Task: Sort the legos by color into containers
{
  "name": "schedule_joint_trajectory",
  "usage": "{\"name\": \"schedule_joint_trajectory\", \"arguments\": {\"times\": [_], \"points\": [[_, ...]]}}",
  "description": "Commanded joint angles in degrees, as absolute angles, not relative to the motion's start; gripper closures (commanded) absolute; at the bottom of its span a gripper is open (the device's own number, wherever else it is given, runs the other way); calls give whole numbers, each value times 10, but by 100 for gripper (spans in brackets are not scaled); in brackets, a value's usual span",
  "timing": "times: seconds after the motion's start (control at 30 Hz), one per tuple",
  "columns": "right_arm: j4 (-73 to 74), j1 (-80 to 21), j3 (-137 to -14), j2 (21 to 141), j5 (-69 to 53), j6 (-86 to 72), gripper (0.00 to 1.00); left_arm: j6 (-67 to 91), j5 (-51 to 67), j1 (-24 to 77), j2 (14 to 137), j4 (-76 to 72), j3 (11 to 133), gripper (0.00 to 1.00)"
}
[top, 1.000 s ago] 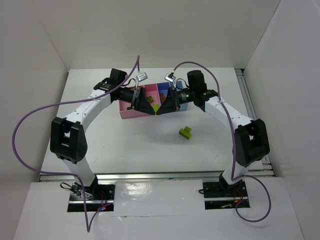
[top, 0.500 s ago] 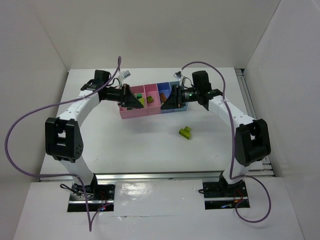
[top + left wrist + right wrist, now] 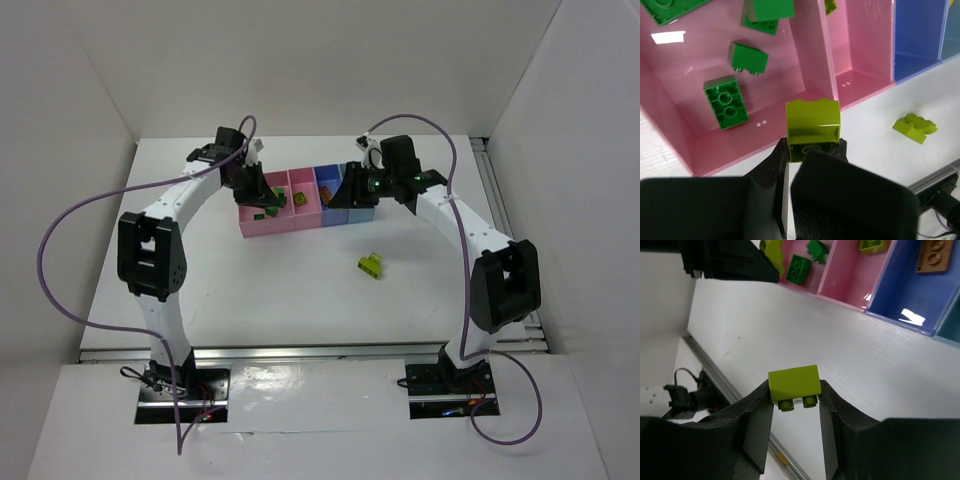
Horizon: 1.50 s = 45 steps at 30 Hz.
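I need to move my right gripper to the left in the top view next, over the narrow pink container, and then let go of the gripper's lego, because a lime one is in there.
My left gripper is shut on a lime green lego, held over the front wall of the wide pink container. Several dark green legos lie in that bin. The narrow pink container holds a lime lego. My right gripper is shut on another lime green lego above the table in front of the blue-purple container, which holds an orange-brown lego. From above, the left gripper and right gripper hover over the bin row.
One lime lego lies loose on the white table in front of the bins, also seen in the left wrist view as the lime lego. The light blue container ends the row on the right. White walls enclose the table.
The two grippers, close together at the middle of the bin row before, have drawn apart: left toward the wide pink bin, right toward the blue bins. Each keeps its lime lego.
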<state>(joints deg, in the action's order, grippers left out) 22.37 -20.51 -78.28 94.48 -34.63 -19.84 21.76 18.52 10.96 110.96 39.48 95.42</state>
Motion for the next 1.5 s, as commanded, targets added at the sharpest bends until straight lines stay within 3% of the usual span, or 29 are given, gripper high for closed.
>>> {"name": "schedule_joint_trajectory", "arguments": {"times": [0.0, 0.17, 0.47, 0.5, 0.53, 0.57, 0.7, 1.07, 1.17, 1.2, 1.3, 1.37, 1.47], "points": [[277, -218, -830, 950, -249, -196, 85, 238, 152, 138, 1127, 407, 1015, 100], [302, -223, -881, 999, -151, -227, 85, 267, 109, 168, 1194, 427, 1099, 100], [302, -228, -942, 1051, -112, -250, 85, 284, 39, 214, 1278, 469, 1204, 100], [302, -229, -947, 1051, -112, -250, 85, 284, 33, 214, 1284, 479, 1225, 98], [302, -229, -953, 1057, -112, -250, 85, 284, 33, 214, 1291, 487, 1237, 88], [302, -229, -958, 1066, -106, -250, 85, 284, 33, 214, 1297, 501, 1248, 70], [321, -239, -988, 1093, -105, -238, 85, 284, 23, 214, 1275, 501, 1254, 36], [347, -275, -1138, 1219, -89, -233, 83, 318, -20, 177, 1150, 531, 1206, 32], [353, -286, -1187, 1266, -89, -233, 78, 361, -25, 131, 1087, 531, 1135, 32], [353, -291, -1196, 1274, -84, -233, 63, 373, -20, 108, 1058, 524, 1116, 31], [359, -298, -1246, 1310, -84, -222, 31, 379, -5, 78, 1021, 495, 1054, 31], [372, -303, -1273, 1323, -70, -222, 20, 379, -5, 71, 1007, 495, 1038, 31], [357, -303, -1253, 1289, -36, -217, 19, 374, 0, 71, 994, 490, 1013, 31]]}}
